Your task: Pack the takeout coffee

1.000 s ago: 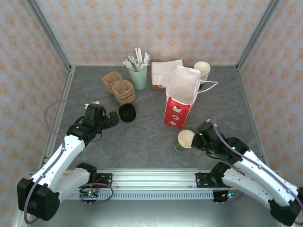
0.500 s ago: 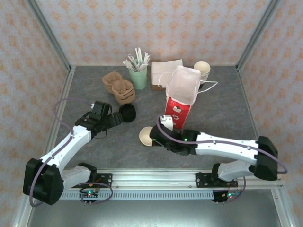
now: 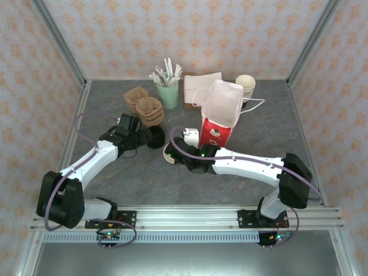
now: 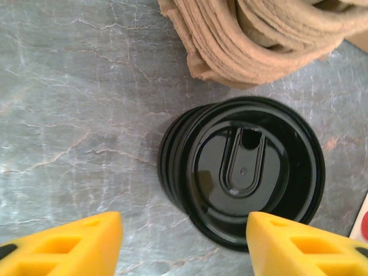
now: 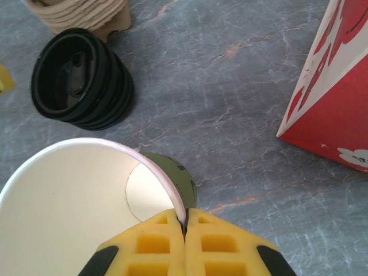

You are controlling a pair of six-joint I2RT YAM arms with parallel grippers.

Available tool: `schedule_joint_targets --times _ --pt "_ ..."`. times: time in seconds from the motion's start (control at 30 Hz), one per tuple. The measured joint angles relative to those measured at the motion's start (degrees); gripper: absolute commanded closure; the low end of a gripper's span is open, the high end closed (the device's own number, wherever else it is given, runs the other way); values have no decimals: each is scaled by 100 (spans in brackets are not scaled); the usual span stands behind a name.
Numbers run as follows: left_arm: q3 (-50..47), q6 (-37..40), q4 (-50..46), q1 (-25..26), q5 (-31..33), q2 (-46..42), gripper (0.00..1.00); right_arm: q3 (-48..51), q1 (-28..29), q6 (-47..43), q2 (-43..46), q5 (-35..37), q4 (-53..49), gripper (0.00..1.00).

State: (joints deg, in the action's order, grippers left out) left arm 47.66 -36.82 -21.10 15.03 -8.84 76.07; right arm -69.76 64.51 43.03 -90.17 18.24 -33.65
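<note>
The cup goes down to stand on the tabletop beside the black lids next. My right gripper lowers it first, then releases the cup's rim.
The takeout coffee cup (image 5: 75, 201) has olive sides, and its cream inside faces the camera. My right gripper (image 5: 185, 221) is shut on its rim, one finger inside and one outside. In the top view the cup (image 3: 170, 156) hangs just left of the red bag (image 3: 217, 123), with the right gripper (image 3: 183, 156) beside it. A stack of black lids (image 4: 244, 172) rests on the table. My left gripper (image 4: 184, 241) is open at the stack's near edge. The right fingertip (image 4: 299, 241) overlaps the lid's rim; the left one stands apart. The lid stack (image 3: 155, 138) lies close to the cup.
Brown cardboard carriers (image 3: 146, 106) sit right behind the lids. At the back stand a green cup of stirrers (image 3: 168, 92), napkins (image 3: 201, 86) and stacked cream cups (image 3: 245, 85). The open-topped red bag (image 5: 333, 86) stands right of the cup.
My right arm has swung left across the table with the cup, ending beside the lid stack. My left gripper has moved up to the lids and its jaws have narrowed.
</note>
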Motion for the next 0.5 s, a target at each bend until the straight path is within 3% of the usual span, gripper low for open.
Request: schedule_joint_targets --times 0.2,0.5 --pt "221 -68 96 0 -15 426 55 -179 -103 -22 -297 -4 -79 100" --pt "431 -68 90 0 116 697 55 -313 -201 -63 -636 -24 -146 100"
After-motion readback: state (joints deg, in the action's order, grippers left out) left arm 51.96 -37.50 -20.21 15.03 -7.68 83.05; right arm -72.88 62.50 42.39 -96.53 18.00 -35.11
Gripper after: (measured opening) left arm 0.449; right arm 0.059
